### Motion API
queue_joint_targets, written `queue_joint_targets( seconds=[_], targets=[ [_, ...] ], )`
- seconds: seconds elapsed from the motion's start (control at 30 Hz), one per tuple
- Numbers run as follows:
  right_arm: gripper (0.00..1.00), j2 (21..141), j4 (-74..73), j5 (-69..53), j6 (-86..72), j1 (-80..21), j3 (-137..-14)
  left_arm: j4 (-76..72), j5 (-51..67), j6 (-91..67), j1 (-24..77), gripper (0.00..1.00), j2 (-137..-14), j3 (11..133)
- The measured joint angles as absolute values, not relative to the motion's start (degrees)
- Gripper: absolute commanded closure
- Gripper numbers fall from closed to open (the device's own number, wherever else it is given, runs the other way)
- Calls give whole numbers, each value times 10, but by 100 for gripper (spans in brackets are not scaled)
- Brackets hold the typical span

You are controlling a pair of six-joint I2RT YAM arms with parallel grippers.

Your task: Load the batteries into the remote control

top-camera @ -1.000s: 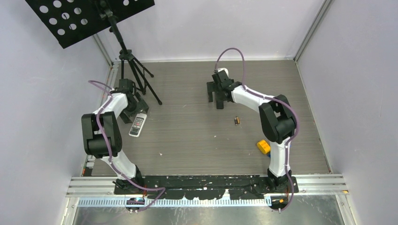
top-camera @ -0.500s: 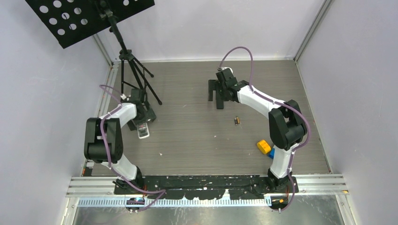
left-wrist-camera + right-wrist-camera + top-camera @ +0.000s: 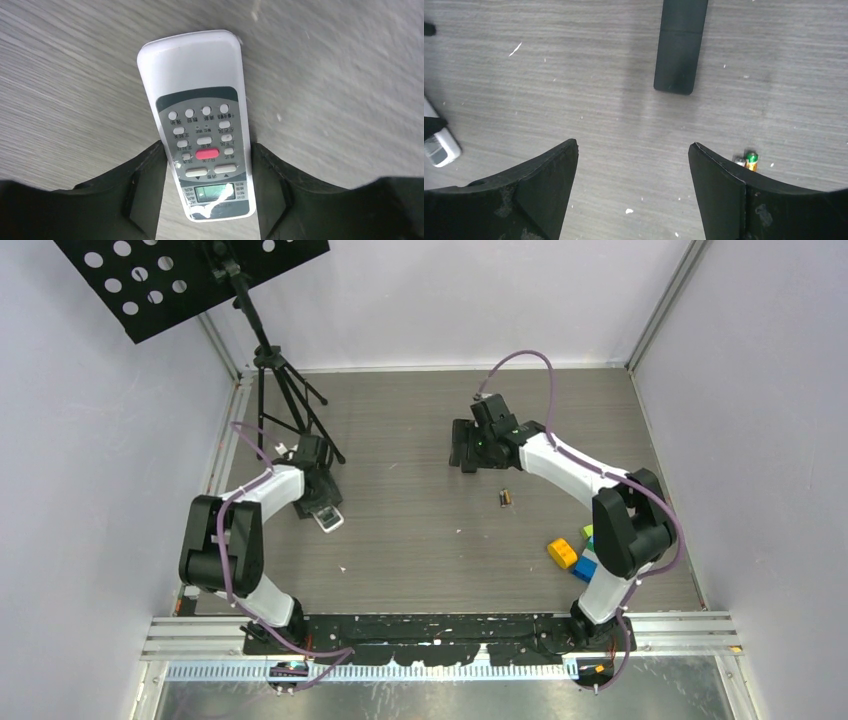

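Note:
The robot next needs to raise its right gripper, turn it sideways toward the left gripper and close it on the white remote control point(image 3: 328, 518) point(image 3: 446, 145), because only the left gripper holds the remote control.
The white remote control point(image 3: 200, 145) is held face up just above the grey table, with grey buttons, one red button and a small screen. My left gripper point(image 3: 207, 150) is shut on its sides near the screen end. In the top view this gripper point(image 3: 320, 498) and the remote point(image 3: 329, 520) sit at the left of the table. Two small batteries point(image 3: 506, 497) lie side by side at mid-table. One with a green-and-gold end shows in the right wrist view point(image 3: 750, 161). My right gripper point(image 3: 468, 452) is open and empty above the table point(image 3: 633, 146), behind and left of the batteries.
A flat black bar point(image 3: 679, 50) lies on the table ahead of the right fingers. Yellow point(image 3: 562, 553), blue point(image 3: 585, 568) and green point(image 3: 588, 532) toy blocks sit by the right arm's base. A black music stand's tripod point(image 3: 285, 400) stands at the back left, close to the left gripper.
My left gripper has moved right, dragging the remote with it and turning it. My right arm has swung right, uncovering the blue and green blocks.

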State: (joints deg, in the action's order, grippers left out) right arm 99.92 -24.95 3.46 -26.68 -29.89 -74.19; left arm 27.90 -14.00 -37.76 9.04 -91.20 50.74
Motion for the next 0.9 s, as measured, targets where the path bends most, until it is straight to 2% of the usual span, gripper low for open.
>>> queue_joint_targets(
  seconds=[0.1,0.27,0.43,0.6,0.9],
  targets=[
    [14,973,-251,16,-273,-299,-722,301,-92,-375,106,76,-893,502],
    [9,889,-229,-45,-289,-299,-661,323,90,-418,142,78,-812,505],
    [3,761,-100,-128,-355,-299,-555,302,243,-520,145,79,-738,541],
    [2,695,75,-186,-481,-299,-464,197,357,-665,146,81,-706,549],
    [2,721,375,-230,-707,-299,-389,-129,508,-933,174,86,-726,538]
  ],
)
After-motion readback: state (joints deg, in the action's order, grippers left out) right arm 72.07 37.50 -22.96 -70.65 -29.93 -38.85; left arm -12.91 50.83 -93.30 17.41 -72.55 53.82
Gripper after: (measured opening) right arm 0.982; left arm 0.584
